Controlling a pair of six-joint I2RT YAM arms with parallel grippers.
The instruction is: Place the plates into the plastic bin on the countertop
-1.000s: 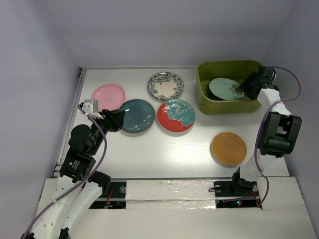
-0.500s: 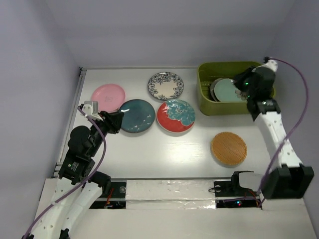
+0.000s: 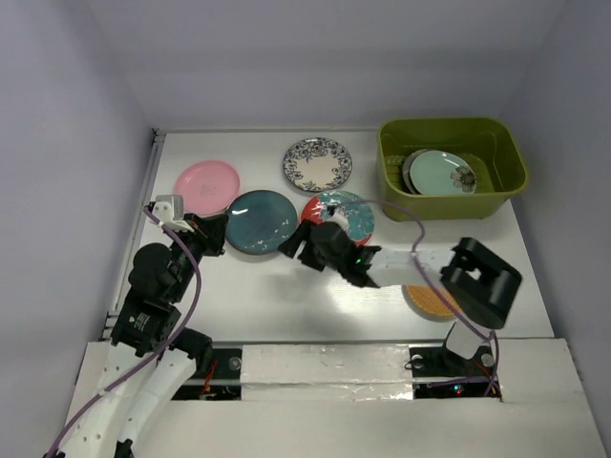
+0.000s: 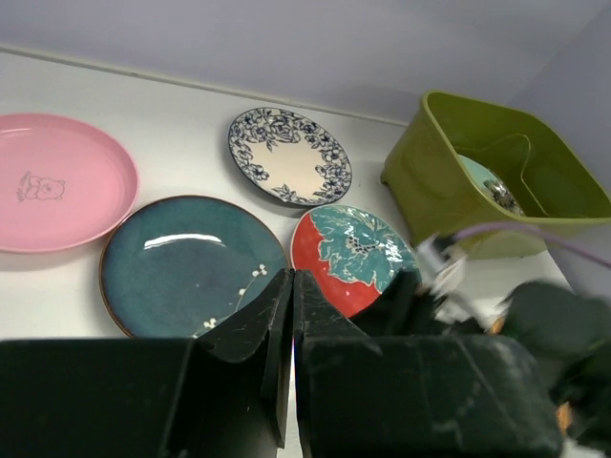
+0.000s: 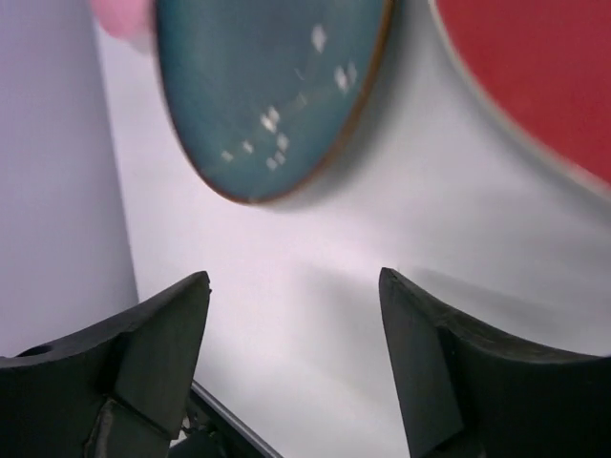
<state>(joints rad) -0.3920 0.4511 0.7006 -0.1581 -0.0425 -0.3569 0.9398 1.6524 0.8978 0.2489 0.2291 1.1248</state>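
My right gripper moves down and toward the teal plate next, with its open fingers on both sides of its flowered near rim (image 3: 279,246) (image 5: 294,183).
The olive-green bin (image 3: 389,172) stands at the back right and holds the mint plate (image 3: 437,174) on top of a grey plate (image 3: 408,172). The pink (image 3: 207,181), blue-white (image 3: 317,164), dark teal (image 3: 263,221) and red flower (image 3: 342,212) plates lie on the white countertop (image 3: 277,286). The orange-brown plate (image 3: 428,302) is mostly hidden under my right arm. My right gripper (image 3: 291,246) is open and empty, low over the countertop between the teal and red plates (image 5: 294,277). My left gripper (image 3: 215,230) is shut and empty beside the teal plate's left edge (image 4: 291,279).
My right arm lies stretched leftward across the front middle of the table. Grey walls close in the table at the back and both sides. In the left wrist view the bin (image 4: 430,181) stands right of the red plate (image 4: 353,250).
My right arm has left the bin and swung left across the table to the teal and red plates. The mint plate now lies flat in the bin. The left arm has barely moved.
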